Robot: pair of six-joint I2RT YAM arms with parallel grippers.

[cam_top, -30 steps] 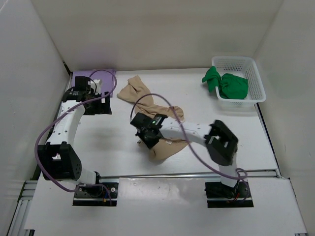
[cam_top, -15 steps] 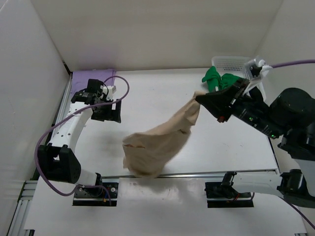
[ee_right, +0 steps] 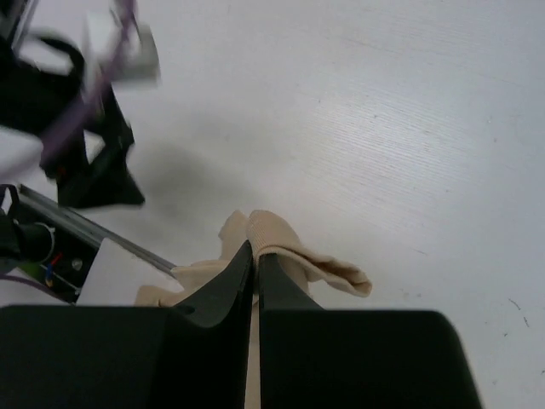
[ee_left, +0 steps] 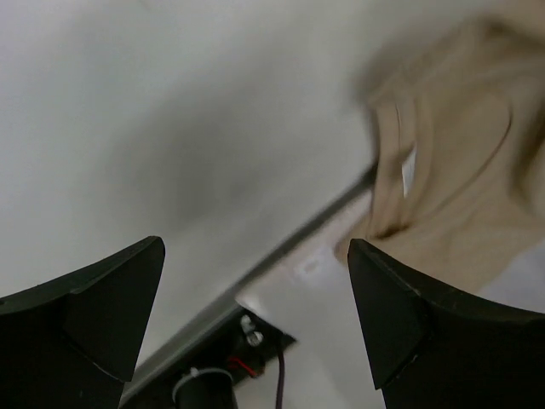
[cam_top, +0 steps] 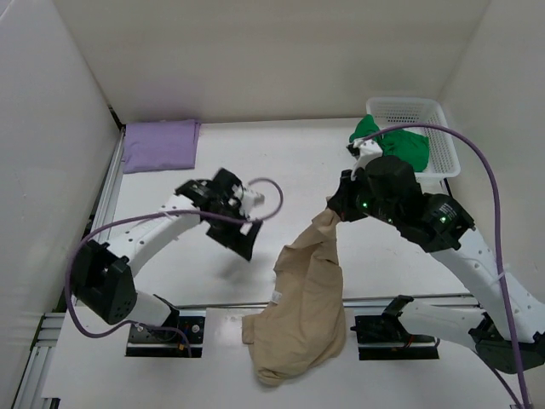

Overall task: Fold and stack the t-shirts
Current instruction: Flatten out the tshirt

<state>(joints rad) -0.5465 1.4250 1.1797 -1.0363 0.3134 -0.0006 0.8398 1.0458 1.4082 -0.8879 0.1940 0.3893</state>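
The left gripper will next move back and down onto the tan t-shirt's loose corner point(cam_top: 249, 327) point(ee_left: 347, 246) by the metal bar, because only the upper edge of the tan t-shirt is held.
The tan t-shirt point(cam_top: 306, 298) hangs from my right gripper point(cam_top: 334, 210), which is shut on its upper edge point(ee_right: 281, 243); the cloth trails down past the table's near edge. My left gripper point(cam_top: 243, 243) is open and empty over the table's middle front, left of the tan shirt point(ee_left: 451, 179). The lavender t-shirt point(cam_top: 160, 143) lies folded flat at the far left corner. The green t-shirt point(cam_top: 396, 146) sits bunched in the white basket point(cam_top: 443, 145).
The white mesh basket stands at the far right. A metal rail point(cam_top: 213, 304) runs along the table's near edge, with the arm bases below it. White walls enclose the table on three sides.
My right gripper has lifted the tan shirt off the table and swung it up to the right. My left arm has swung from the lavender shirt to the table's front middle.
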